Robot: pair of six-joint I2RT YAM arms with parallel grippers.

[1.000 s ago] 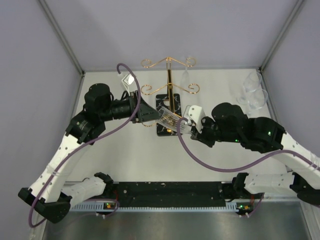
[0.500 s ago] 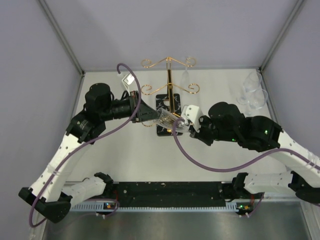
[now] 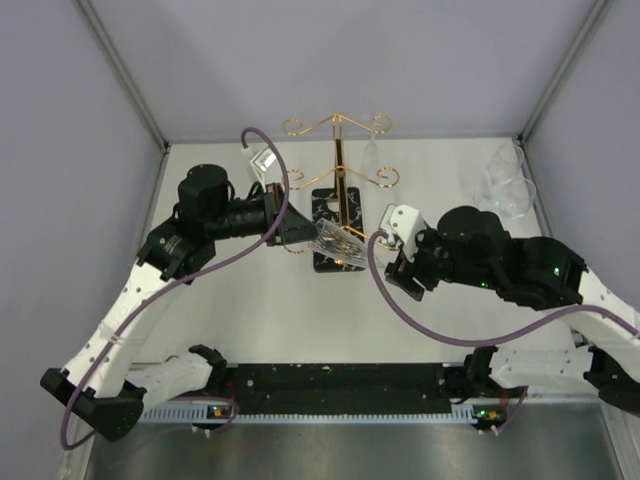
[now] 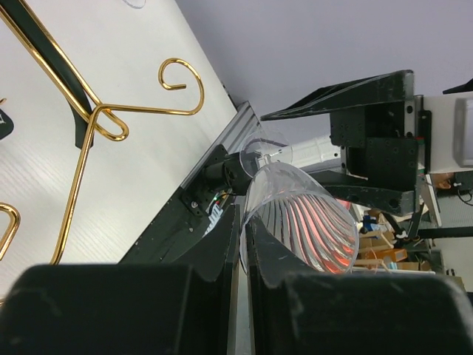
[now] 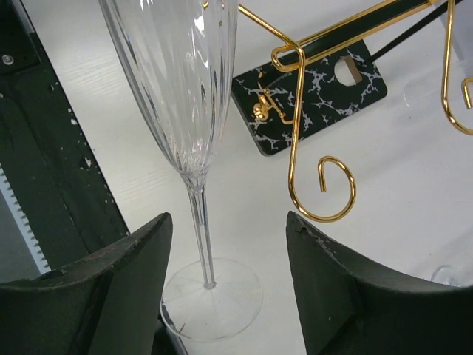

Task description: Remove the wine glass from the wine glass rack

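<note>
Next, my left gripper moves down away from the rack (image 3: 338,160) and releases the glass upright. Bare tabletop lies below the gripper, to its left in the top view.
The wine glass (image 3: 335,238), clear and ribbed, lies almost level above the black base of the wine glass rack (image 3: 338,160), whose gold arms curl at the back. My left gripper (image 3: 298,232) is shut on its rim. In the left wrist view the two fingers pinch the wall of the wine glass (image 4: 299,222) at the left gripper (image 4: 242,248), beside the rack's gold scrolls (image 4: 100,122). My right gripper (image 3: 383,258) stands open. In its wrist view the stem (image 5: 199,222) and foot (image 5: 214,299) lie between the spread fingers of the right gripper (image 5: 225,288), untouched.
Two more clear glasses (image 3: 507,185) stand at the back right corner. Another glass (image 3: 370,152) hangs from the rack's right arm. The rack's marble-look base (image 5: 310,92) and a gold scroll (image 5: 325,192) are close behind my right fingers. Side walls hem the table.
My right gripper has opened, let go of the glass stem and drawn back to the right. My left gripper closed on the rim and has kept hold.
</note>
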